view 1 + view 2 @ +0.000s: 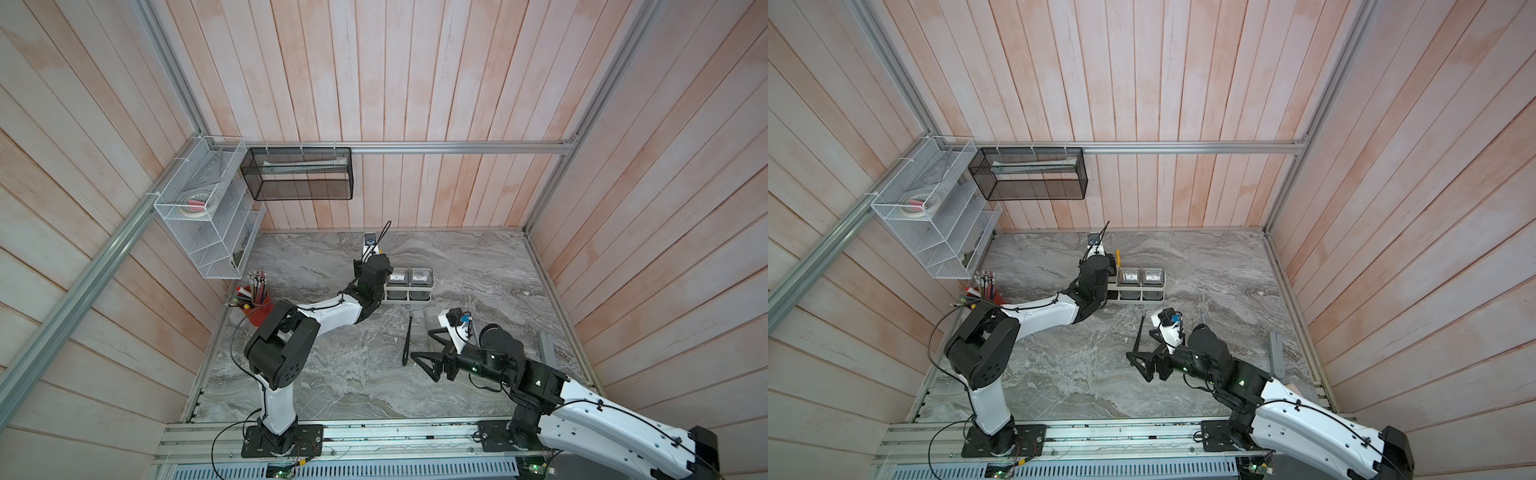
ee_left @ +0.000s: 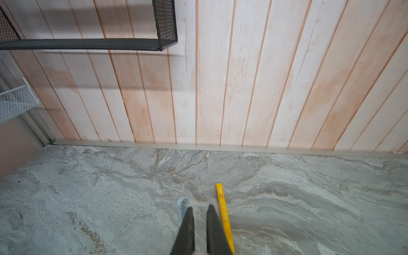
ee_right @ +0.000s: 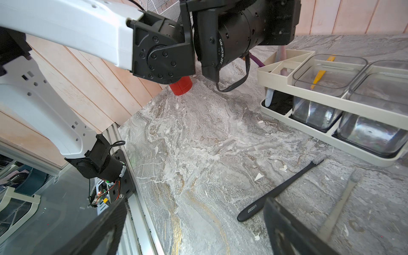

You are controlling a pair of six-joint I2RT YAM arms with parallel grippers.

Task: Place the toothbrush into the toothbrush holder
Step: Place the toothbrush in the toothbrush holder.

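Note:
The pale toothbrush's lower end already stands in the divided section (image 1: 1113, 281) below it, so my left gripper will ease slightly down next and open to release the toothbrush.
The cream toothbrush holder (image 1: 409, 300) (image 1: 1139, 300) (image 3: 284, 64) stands mid-table with two clear cups. My left gripper (image 2: 200, 206) hangs over its slot end, shut on a pale toothbrush (image 3: 269, 97) whose lower end rests inside the divided section. A yellow toothbrush handle (image 2: 223, 209) (image 1: 1118, 257) rises beside the fingers. My right gripper (image 1: 420, 343) (image 1: 1139, 343) (image 3: 195, 202) is open above the table, straddling nothing. A black toothbrush (image 1: 407, 340) (image 3: 278, 189) lies flat by its far finger, and a grey toothbrush (image 3: 340, 203) lies beyond that.
A red cup of pens (image 1: 259, 309) (image 3: 181, 86) stands at the left wall behind my left arm. A white wire basket (image 1: 199, 208) and a black mesh basket (image 1: 299, 174) hang on the walls. A grey bar (image 1: 546, 349) lies at the table's right edge.

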